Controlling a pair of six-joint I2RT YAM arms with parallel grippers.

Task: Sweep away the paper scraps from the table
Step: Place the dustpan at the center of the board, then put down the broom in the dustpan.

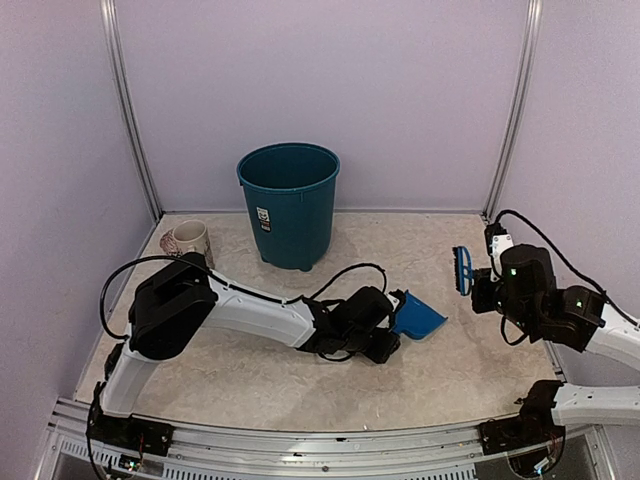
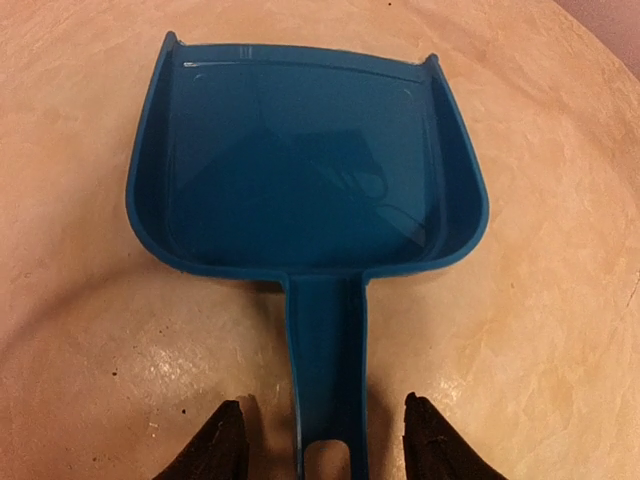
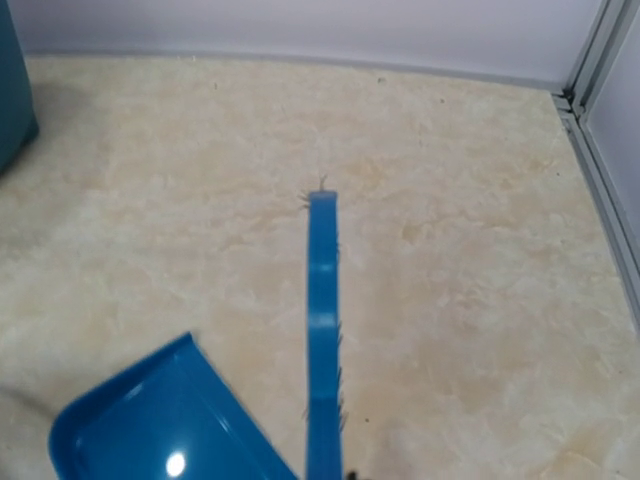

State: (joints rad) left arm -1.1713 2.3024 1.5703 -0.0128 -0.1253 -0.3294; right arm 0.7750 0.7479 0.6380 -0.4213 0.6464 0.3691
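Observation:
My right gripper holds the brush, and the dustpan lies flat and empty. I will move my right gripper to the left in the top view and down, and let go of the brush inside the dustpan's tray (image 1: 419,316) (image 3: 172,425).
No paper scraps show in any view. The blue dustpan (image 1: 418,318) lies flat and empty on the table (image 1: 450,370), mouth toward the right. In the left wrist view the dustpan (image 2: 300,170) fills the upper frame. My left gripper (image 1: 385,340) is open, and its fingers (image 2: 222,445) stand either side of the dustpan's handle without touching it. My right gripper (image 1: 482,290) holds the blue hand brush (image 1: 462,270) raised above the table at the right. In the right wrist view the brush (image 3: 322,320) shows edge-on beside the dustpan (image 3: 160,420); its fingers are hidden.
A teal bin (image 1: 290,200) stands at the back centre; its inside is hidden. A mug (image 1: 188,238) sits at the back left. Lilac walls close three sides. A metal rail (image 1: 300,440) runs along the front edge.

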